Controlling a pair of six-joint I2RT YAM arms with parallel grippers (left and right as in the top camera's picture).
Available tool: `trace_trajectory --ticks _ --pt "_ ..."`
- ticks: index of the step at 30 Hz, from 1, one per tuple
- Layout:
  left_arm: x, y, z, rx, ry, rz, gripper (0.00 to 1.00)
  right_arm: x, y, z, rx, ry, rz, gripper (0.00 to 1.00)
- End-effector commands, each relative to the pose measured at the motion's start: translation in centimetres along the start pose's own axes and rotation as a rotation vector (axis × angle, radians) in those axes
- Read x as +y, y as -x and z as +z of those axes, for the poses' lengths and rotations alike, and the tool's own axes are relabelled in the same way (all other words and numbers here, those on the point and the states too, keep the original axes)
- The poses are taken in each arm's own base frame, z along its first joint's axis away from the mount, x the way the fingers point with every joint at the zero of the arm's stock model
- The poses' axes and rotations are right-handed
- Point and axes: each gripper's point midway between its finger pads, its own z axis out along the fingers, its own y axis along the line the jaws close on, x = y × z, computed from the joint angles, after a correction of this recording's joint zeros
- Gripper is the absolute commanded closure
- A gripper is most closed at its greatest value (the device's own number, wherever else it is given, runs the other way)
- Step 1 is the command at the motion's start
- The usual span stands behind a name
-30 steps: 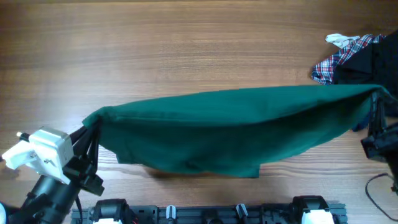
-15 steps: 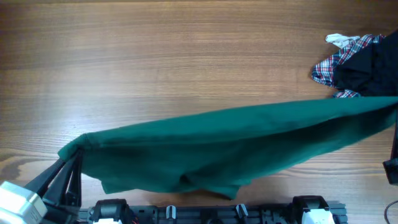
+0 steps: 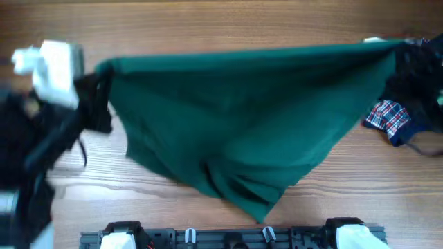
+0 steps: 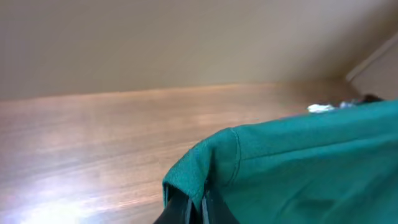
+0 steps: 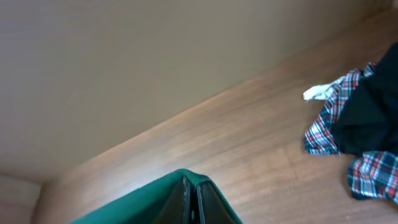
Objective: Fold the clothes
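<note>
The left gripper moves down and outward next and releases the green corner on the bare far tabletop, since that open wood lies below and outward of it.
A green garment (image 3: 235, 117) hangs stretched in the air between both arms, its top edge taut and its lower part sagging to a point near the table's front. My left gripper (image 3: 102, 69) is shut on its left corner; the wrist view shows the green cloth (image 4: 298, 162) pinched over the fingers (image 4: 198, 202). My right gripper (image 3: 403, 47) is shut on the right corner, seen as green cloth (image 5: 149, 202) folded over the closed fingers (image 5: 193, 199).
A heap of other clothes, a plaid shirt (image 3: 389, 117) and a dark garment (image 3: 415, 83), lies at the right edge of the wooden table (image 3: 208, 21); it also shows in the right wrist view (image 5: 360, 130). Arm bases (image 3: 235, 236) line the front edge.
Both arms have swung the garment toward the far side of the table. The cloth now hangs farther back and covers more of the table; the clothes heap is partly hidden behind it.
</note>
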Motion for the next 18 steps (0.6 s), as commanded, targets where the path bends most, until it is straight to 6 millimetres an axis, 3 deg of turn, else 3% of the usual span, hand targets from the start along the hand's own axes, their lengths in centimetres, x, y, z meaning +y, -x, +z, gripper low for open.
trace_trajectory --ticks 1,5,7,9,15,18 --pt "3.3 -0.4 6.6 0.104 0.047 -0.014 0.96 -0.4 0.7 4.2 0.022 -0.056 -0.016 0.96" --pt "7.6 -0.8 15.7 0.158 0.109 -0.027 0.96 0.1 1.6 10.8 0.035 -0.062 -0.018 0.96" --pt "8.8 -1.7 18.4 0.184 0.122 -0.034 0.96 0.3 1.6 13.1 0.048 -0.058 -0.031 0.96" --pt "11.2 -3.3 21.9 0.226 0.183 -0.039 0.96 0.4 0.8 17.3 0.091 -0.05 -0.042 0.96" --pt "14.3 -6.0 28.8 0.246 0.214 -0.041 0.96 -0.7 -3.2 27.8 0.198 -0.088 -0.052 0.96" --pt "15.2 -7.9 31.5 0.268 0.214 -0.046 0.87 -0.2 -6.0 31.5 0.25 -0.086 -0.07 0.96"
